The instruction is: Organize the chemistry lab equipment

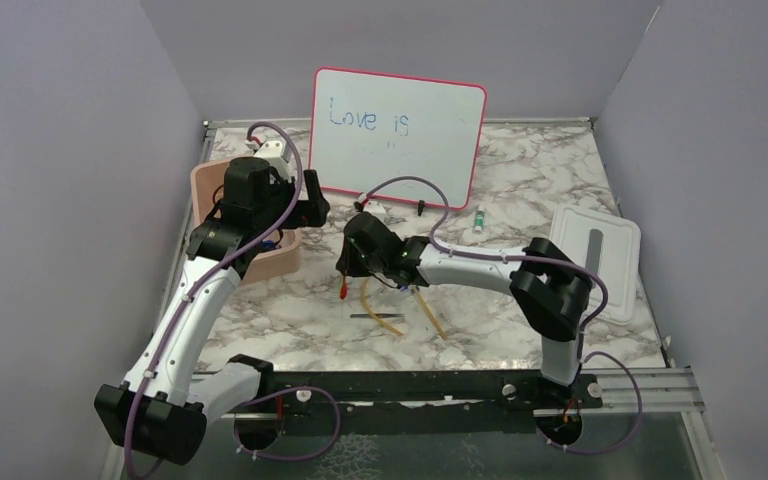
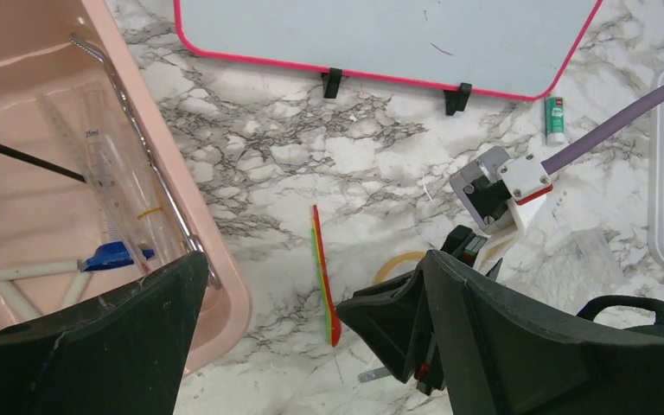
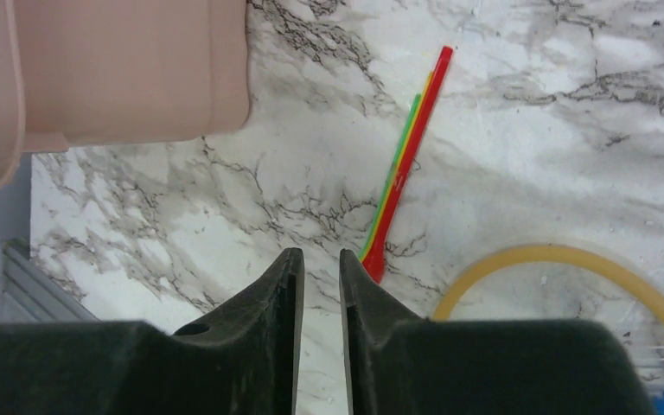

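Note:
My right gripper needs to lower and turn in line with the stems, onto the part of them just beyond the spatula's red tip (image 1: 344, 279), because they lie slanted to its fingers.
The red-tipped spatula (image 1: 344, 288) lies flat on the marble, also in the left wrist view (image 2: 322, 268) and the right wrist view (image 3: 402, 164). My right gripper (image 1: 345, 262) (image 3: 320, 255) hovers just above and to the right of its red tip, with the jaws a thin slit apart and nothing between them. The tan rubber tube (image 1: 430, 318) (image 3: 553, 255) curls to the right, beside a thin dark rod (image 1: 378, 316). My left gripper (image 1: 300, 215) (image 2: 311, 346) is wide open and empty by the pink bin (image 2: 225, 277), which holds metal tongs (image 2: 138, 147), the black tripod (image 2: 17, 156) and clear blue-capped tubes (image 2: 112, 194).
The pink-framed whiteboard (image 1: 400, 130) stands at the back. A small vial (image 1: 479, 220) (image 2: 554, 119) lies in front of its right end. The white lid (image 1: 600, 260) lies at the right. The pink bin (image 1: 200, 185) sits at the left edge, with grey walls around.

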Robot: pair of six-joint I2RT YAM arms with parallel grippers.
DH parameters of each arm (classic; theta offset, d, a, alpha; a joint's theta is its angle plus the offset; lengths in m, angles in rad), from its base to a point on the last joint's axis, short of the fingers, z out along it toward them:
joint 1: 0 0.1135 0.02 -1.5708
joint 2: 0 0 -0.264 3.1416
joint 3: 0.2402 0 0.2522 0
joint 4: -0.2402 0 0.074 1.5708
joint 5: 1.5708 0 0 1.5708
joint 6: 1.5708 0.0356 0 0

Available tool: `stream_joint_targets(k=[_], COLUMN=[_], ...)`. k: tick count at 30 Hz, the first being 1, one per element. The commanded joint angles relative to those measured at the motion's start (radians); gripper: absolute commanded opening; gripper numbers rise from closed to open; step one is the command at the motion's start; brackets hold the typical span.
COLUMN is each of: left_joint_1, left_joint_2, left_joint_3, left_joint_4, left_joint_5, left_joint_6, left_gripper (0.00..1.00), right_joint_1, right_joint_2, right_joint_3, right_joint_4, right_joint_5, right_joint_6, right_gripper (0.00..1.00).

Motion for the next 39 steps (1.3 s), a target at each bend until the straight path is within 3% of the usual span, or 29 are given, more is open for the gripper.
stream_joint_targets(k=[1,5,17,30,36,39], left_joint_1=[-0.003,-0.003,-0.007,-0.033,-0.041,-0.043], left_joint_2=[-0.006,-0.011,-0.045,-0.089,-0.098,-0.097], left_joint_3=[0.012,0.045,0.129,0.14,0.133,0.129], left_joint_4=[0.022,-0.02,-0.124,-0.145,-0.144,-0.142], left_joint_5=[-0.14,-0.314,-0.621,-0.704,-0.724,-0.718], left_joint_6=[-0.044,-0.068,-0.131,-0.15,-0.146,-0.147], left_gripper=[0.96,0.96,0.96,0.97,0.97,0.97], right_joint_1=[0.003,0.003,0.014,0.026,0.026,0.026], right_joint_2=[0.061,0.099,0.281,0.426,0.453,0.443], right_joint_3=[0.112,0.164,0.4,0.584,0.619,0.617], right_joint_4=[-0.149,-0.223,-0.489,-0.667,-0.733,-0.734], right_joint_5=[0.046,0.065,0.078,0.137,0.172,0.189], right_joint_6=[0.014,0.024,0.054,0.045,0.054,0.058], right_gripper=[0.33,0.41,0.39,0.33,0.16,0.02])
